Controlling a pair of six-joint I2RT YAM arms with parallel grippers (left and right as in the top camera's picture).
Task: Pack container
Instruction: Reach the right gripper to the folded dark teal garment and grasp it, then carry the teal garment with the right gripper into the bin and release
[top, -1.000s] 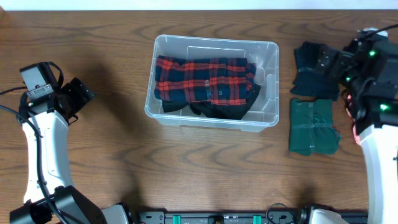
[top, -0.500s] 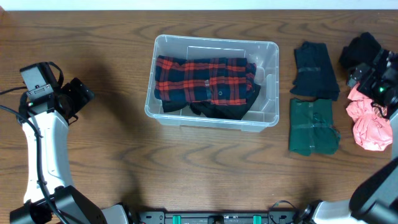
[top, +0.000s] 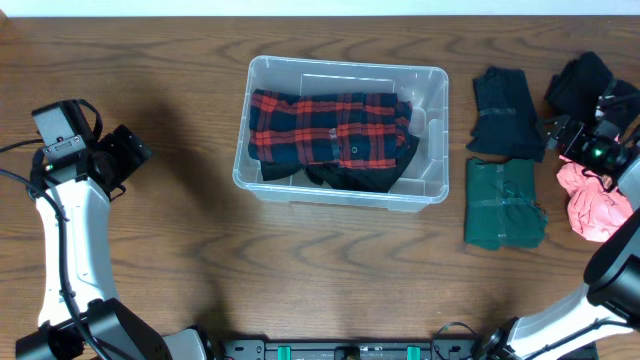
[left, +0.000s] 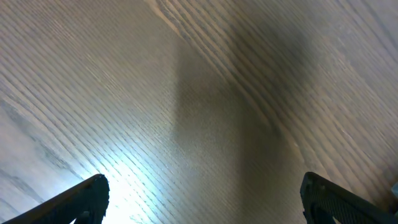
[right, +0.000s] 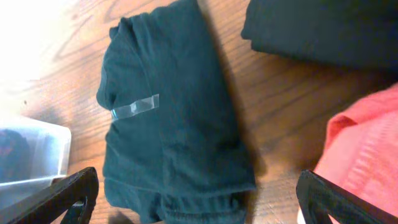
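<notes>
The right gripper lowers and shifts away from the pink garment onto the navy garment's near end (top: 509, 142) (right: 189, 174) next, since that end still lies below and to the left of its open fingers.
The clear plastic container (top: 436, 120) stands mid-table and holds a folded red-and-black plaid shirt (top: 330, 128) over a black garment (top: 360, 178). Its corner shows at the lower left of the right wrist view (right: 34, 155). My right gripper (top: 577, 135) is open and empty, hovering between a dark navy folded garment (top: 505, 108) and a pink garment (top: 597, 205). In the right wrist view the open jaws (right: 196, 183) sit over the navy garment (right: 174, 118), which has a strip of clear tape on it. My left gripper (top: 125, 150) is open and empty over bare wood (left: 203, 183).
A green folded garment (top: 503, 203) lies right of the container, below the navy one. A black garment (top: 580, 78) lies at the far right back and also shows in the right wrist view (right: 323, 28). The pink garment appears there too (right: 367, 149).
My right arm has drawn back to the right, off the navy garment, uncovering the pink garment. The gripper then lowered toward the table. The left arm has not moved.
</notes>
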